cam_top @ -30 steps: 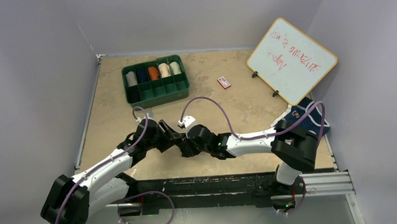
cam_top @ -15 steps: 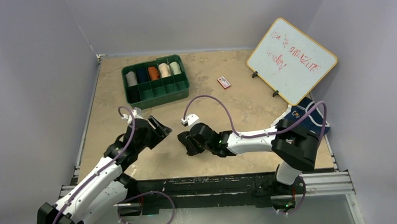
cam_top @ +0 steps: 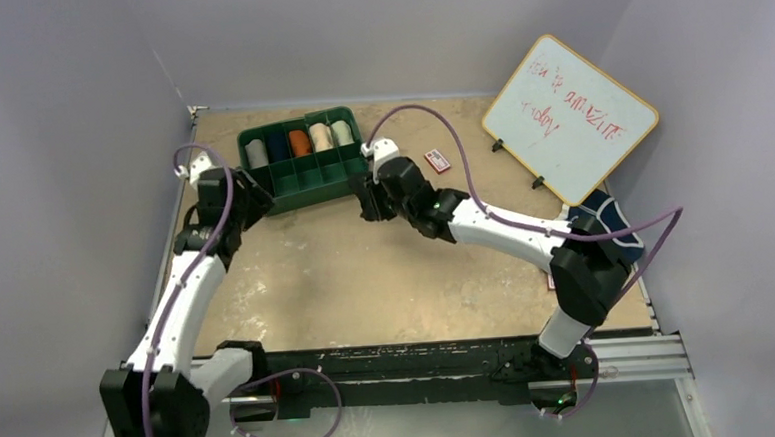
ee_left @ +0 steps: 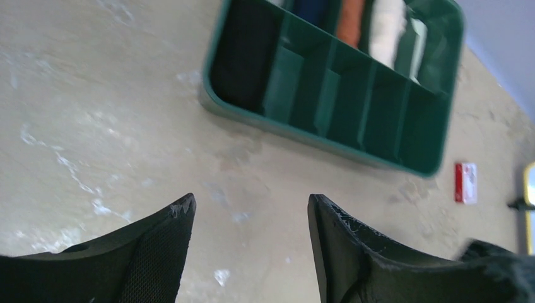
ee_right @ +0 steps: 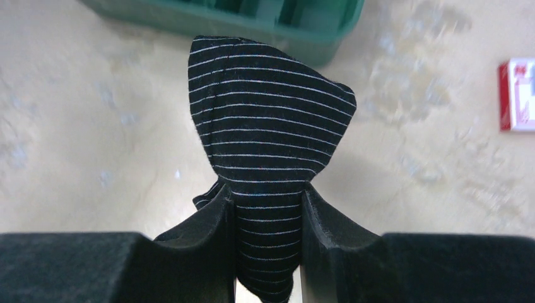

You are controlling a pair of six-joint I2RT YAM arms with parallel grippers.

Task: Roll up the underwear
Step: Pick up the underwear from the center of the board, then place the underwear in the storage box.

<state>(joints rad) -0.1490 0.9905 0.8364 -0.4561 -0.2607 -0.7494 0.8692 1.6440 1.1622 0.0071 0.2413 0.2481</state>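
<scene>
The robot needs to move its right gripper outward, then down, over the green tray's front section nearest the card (ee_right: 320, 14) and release the black underwear (ee_right: 271, 120) there, since that section is still empty.
A rolled black underwear (ee_right: 271, 120) with thin white stripes sticks out of my right gripper (ee_right: 268, 196), which is shut on it. In the top view that gripper (cam_top: 368, 201) hangs just off the front right corner of the green tray (cam_top: 312, 195). A navy underwear (cam_top: 597, 214) with white edging lies at the table's right edge, partly behind the right arm. My left gripper (cam_top: 249, 201) is open and empty by the tray's left front corner; its wrist view shows bare table between the fingers (ee_left: 158, 252).
The tray (ee_left: 315, 136) holds rolled cloths in its back row and a black roll (ee_left: 243, 57) in the front left compartment. A small red-and-white box (cam_top: 438, 160) lies right of the tray. A whiteboard (cam_top: 571, 119) leans at the back right.
Both arms left the near middle of the table and went far toward the tray. The right one carried the black roll there. The left one swung out left and opened wider.
</scene>
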